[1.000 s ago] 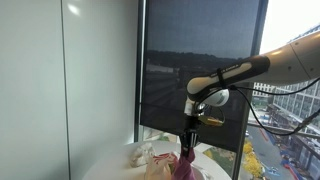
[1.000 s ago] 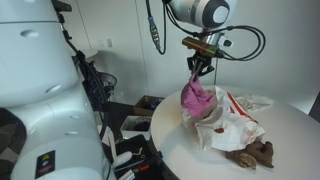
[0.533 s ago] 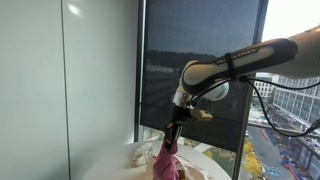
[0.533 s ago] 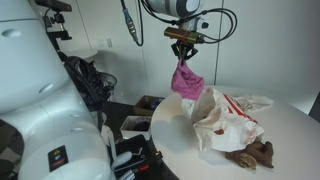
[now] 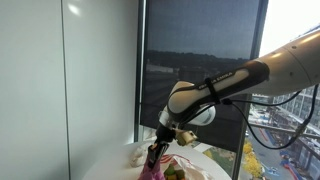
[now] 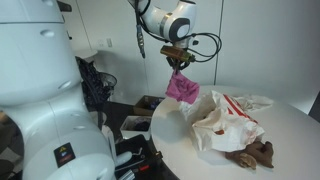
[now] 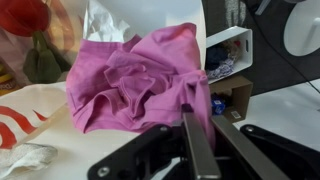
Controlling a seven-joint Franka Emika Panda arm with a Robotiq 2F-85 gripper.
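The spot of bare table between the white plastic bag and the table's edge is empty, so next I will lower my gripper toward it to release the pink cloth point(image 6: 182, 87).
My gripper point(image 6: 178, 63) is shut on a crumpled pink cloth point(image 6: 182, 87) and holds it in the air above the near edge of a round white table point(image 6: 185, 140). The cloth hangs below the fingers. In the wrist view the pink cloth point(image 7: 135, 80) fills the middle, pinched between the two dark fingers point(image 7: 203, 135). In an exterior view the gripper point(image 5: 160, 142) and the cloth point(image 5: 152, 170) are low against the dark window.
A white plastic bag with red print point(image 6: 228, 118) lies on the table with a brown stuffed toy point(image 6: 255, 153) beside it. A cardboard box point(image 7: 232, 70) with small items stands on the floor below. Black cases point(image 6: 135, 120) lie by the table. A large white robot body point(image 6: 40, 90) stands near.
The gripper has moved with the pink cloth away from the white bag, toward the table's edge, and somewhat lower.
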